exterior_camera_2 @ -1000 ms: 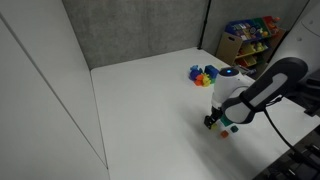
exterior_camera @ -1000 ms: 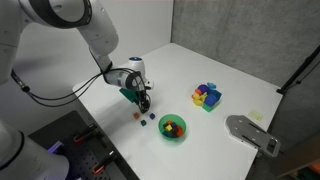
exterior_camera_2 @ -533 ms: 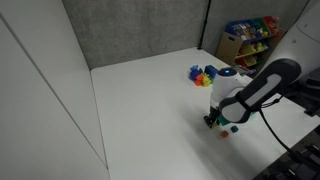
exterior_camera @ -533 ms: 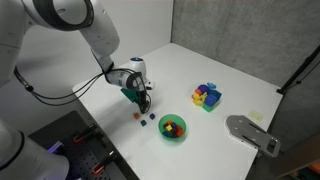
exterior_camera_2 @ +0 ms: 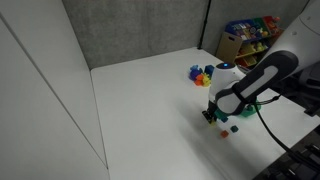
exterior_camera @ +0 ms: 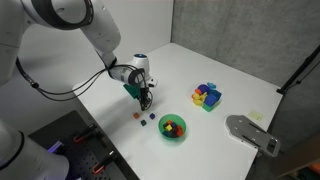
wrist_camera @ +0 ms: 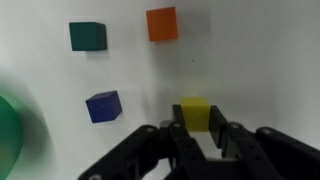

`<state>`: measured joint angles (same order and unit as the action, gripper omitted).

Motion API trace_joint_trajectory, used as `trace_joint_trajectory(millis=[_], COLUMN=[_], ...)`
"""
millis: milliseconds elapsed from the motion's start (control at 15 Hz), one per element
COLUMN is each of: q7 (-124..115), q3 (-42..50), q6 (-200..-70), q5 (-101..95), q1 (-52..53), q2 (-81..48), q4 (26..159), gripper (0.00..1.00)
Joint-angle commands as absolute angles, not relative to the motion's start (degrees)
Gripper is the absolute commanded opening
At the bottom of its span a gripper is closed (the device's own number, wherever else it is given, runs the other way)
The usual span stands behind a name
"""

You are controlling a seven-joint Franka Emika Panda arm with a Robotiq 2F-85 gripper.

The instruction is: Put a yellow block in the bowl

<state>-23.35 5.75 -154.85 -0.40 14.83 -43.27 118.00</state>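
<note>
The yellow block is between my fingers, so next I need to move my gripper up and left in the wrist view, over the green bowl, to release.
In the wrist view a yellow block sits between the two black fingers of my gripper, which is shut on it from both sides. The green bowl shows blurred at the left edge there. In an exterior view the gripper points down at the white table, a short way from the green bowl, which holds several small coloured pieces. From the opposite side the gripper hangs low over the table near its edge; the yellow block shows there as a small yellow patch between the fingertips.
Loose cubes lie near the gripper: teal, orange and blue. A pile of coloured blocks lies farther back on the table. A grey device rests at one table corner. A toy shelf stands beyond.
The jaws went from wide open to shut on the yellow block. The arm shifted slightly above the same spot.
</note>
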Motion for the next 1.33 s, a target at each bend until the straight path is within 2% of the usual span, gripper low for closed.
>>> trace_joint_trajectory(millis=[0,1267], q7=[-22.51,-27.21], q3=[5.52,14.95], q6=[-148.84,-127.6], q5=[0.85,-3.94], q1=[13.03,4.17], q2=[-40.46,-34.06], q4=[115.87,109.38], gripper=[0.09,0.09])
